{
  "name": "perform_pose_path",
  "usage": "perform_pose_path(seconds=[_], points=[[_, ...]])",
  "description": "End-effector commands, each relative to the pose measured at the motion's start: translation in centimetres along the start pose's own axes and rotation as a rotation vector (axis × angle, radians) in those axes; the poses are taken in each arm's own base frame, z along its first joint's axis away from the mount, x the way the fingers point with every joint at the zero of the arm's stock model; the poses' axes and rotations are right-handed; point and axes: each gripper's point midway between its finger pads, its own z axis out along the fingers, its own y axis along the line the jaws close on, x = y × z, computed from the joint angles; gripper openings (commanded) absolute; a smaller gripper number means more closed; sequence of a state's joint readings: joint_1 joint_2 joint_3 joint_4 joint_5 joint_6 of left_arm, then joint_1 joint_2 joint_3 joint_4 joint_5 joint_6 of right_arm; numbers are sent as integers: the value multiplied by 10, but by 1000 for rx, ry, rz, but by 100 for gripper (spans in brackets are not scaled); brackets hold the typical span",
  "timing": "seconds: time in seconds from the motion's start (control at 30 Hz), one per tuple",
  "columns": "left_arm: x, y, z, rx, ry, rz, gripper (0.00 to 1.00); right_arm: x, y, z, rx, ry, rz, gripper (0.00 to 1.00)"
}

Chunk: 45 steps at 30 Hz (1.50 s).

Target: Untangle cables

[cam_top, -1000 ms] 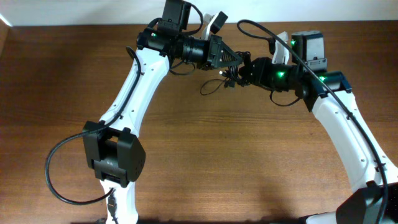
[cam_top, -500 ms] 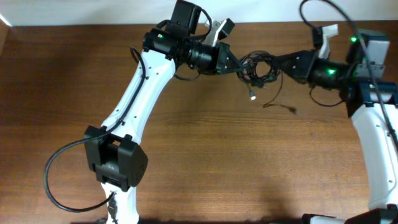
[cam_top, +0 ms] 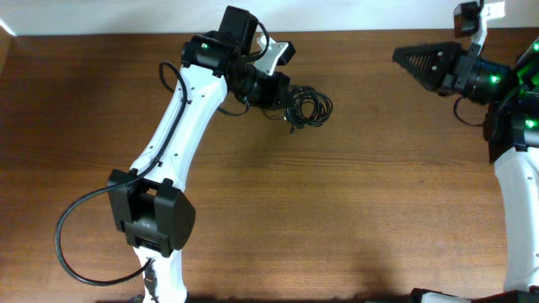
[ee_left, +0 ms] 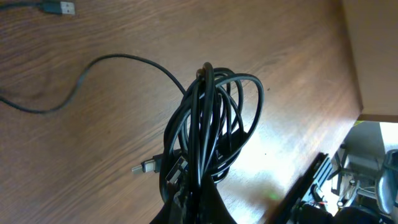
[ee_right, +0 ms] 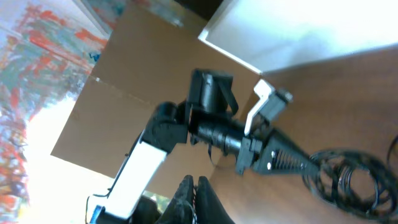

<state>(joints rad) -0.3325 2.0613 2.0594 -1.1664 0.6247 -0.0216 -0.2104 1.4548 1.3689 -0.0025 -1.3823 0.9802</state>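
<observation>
I should next carry the bundle in my left gripper back toward my base while my fingers turn downward. I should let go of it over the bare wood, because that spot is clear.
The cables are a bundle of thin black loops just above the brown table, at the far middle. My left gripper is shut on the bundle's left side. In the left wrist view the coil rises from my fingers, with a silver plug sticking out. A thin black cord with a USB plug hangs from the bundle. My right gripper is shut with nothing seen in it, raised far to the right of the bundle. The right wrist view shows the bundle beyond its fingers.
The wooden table is bordered by a white wall strip along its far edge. The left arm's base with a thick black robot cable stands at the front left. The right arm runs down the right edge.
My right gripper let go of the cables and pulled away up and to the right. The stretched tangle dropped back into a compact bundle at my left gripper, which drew slightly left.
</observation>
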Motion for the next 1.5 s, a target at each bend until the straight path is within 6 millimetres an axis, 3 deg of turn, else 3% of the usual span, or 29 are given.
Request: perform_pose_path(seconds=[0.0,0.07,0.2,0.33,0.53,0.7,0.87,1.1,1.27,1.47], points=[[-6,-29,-8,192,-33,76,0,16,-6,4,10,41,-25,14],[-15,-53,-21,367,-79,113,0,30,-27,12,87,46,-2,30],[-19,-77,-38,545,-108,138,0,49,-71,16,309,47,28,40],[-19,-70,-30,476,-101,137,0,53,-72,29,333,60,-6,41],[-15,-79,-22,473,-72,119,0,70,-99,63,574,58,-67,40],[-14,-91,-30,557,-69,116,0,76,-125,72,644,78,-33,32],[-13,-101,-40,650,-71,116,0,82,-147,77,663,110,11,31],[-13,-111,-48,719,-74,128,0,80,-132,93,529,129,17,31],[-20,-95,-56,698,-110,116,0,88,-112,98,396,184,40,32],[-22,-89,-60,693,-112,83,0,85,-110,94,378,182,51,33]])
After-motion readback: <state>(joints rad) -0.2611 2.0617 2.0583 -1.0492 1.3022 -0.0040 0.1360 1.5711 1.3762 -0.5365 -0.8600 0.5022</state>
